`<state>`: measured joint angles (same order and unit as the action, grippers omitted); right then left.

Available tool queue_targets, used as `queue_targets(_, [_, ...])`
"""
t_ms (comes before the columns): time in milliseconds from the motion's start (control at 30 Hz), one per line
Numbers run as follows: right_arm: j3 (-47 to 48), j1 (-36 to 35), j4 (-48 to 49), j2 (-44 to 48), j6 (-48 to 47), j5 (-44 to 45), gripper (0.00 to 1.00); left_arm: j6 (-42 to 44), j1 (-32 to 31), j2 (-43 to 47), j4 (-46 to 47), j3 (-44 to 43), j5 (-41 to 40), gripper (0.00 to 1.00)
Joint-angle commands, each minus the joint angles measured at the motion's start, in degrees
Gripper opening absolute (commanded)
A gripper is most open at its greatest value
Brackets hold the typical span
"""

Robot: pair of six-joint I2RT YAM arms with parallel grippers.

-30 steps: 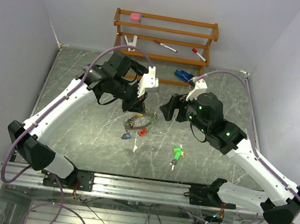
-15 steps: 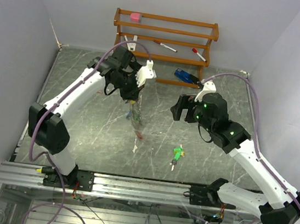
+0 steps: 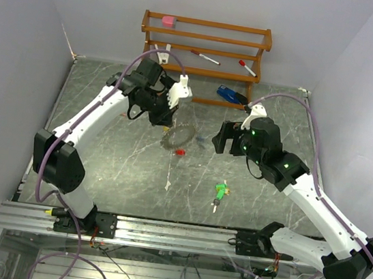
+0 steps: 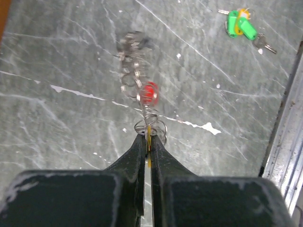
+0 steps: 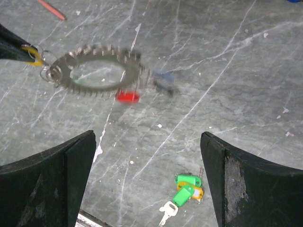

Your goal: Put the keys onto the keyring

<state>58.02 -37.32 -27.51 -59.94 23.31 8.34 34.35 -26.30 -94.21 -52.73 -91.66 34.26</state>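
My left gripper goes sideways and down next to release the dangling keyring on the tabletop by the wall, which lies to its left in the top view.
The keyring [image 3: 178, 136], a pale silvery ring with small keys and red and blue tags, hangs in the air from my left gripper [image 3: 168, 120]. In the left wrist view the left gripper [image 4: 148, 138] is shut on a yellow tag at the ring's edge, and the keyring [image 4: 137, 85] dangles edge-on and blurred. My right gripper [image 3: 222, 137] is open and empty, just right of the ring. In the right wrist view the right gripper [image 5: 147, 179] looks at the keyring [image 5: 97, 71]. The loose keys [image 3: 220, 191] with green and yellow-orange heads lie on the table, also in the right wrist view [image 5: 189, 189].
A wooden rack [image 3: 206, 42] with red-capped pens and a pink item stands at the back. A blue object [image 3: 228, 93] lies in front of it. A metal rail [image 3: 174, 233] runs along the near edge.
My left gripper has lowered the keyring and drawn it back; the ring now swings out to the right. My right gripper has backed off slightly to the right.
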Motion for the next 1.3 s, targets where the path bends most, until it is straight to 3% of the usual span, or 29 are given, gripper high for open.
queue_targets(0, [-0.36,0.4,0.99,0.36,-0.26,-0.85,0.91,0.35,-0.15,4.8,1.86,2.04,3.62,0.07])
queue_targets(267, [-0.36,0.42,1.53,0.77,-0.28,-1.92,0.91,1.18,5.24,12.15,0.32,0.81,-6.84,0.07])
queue_targets(433, [-0.35,0.49,2.22,-0.25,-1.08,-3.09,0.91,3.55,9.91,20.03,-0.56,6.23,-18.78,0.07])
queue_targets(600, [-0.34,0.48,4.03,-2.34,-1.56,-5.46,0.92,6.07,18.5,26.83,2.94,12.23,-28.77,0.07])
queue_targets(800, [0.54,0.44,5.07,-4.7,-2.13,-7.24,0.92,8.42,28.1,27.99,1.51,14.38,-30.87,0.07])
queue_targets(1100, [0.78,0.41,5.01,-5.42,-2.52,-8.63,0.93,19.96,34.74,32.62,6.27,23.01,-42.93,0.07])
queue_targets(1267, [1.49,0.46,5.36,-6.59,-2.62,-9.81,0.93,22.9,35.36,32.79,4.89,24.88,-41.83,0.07])
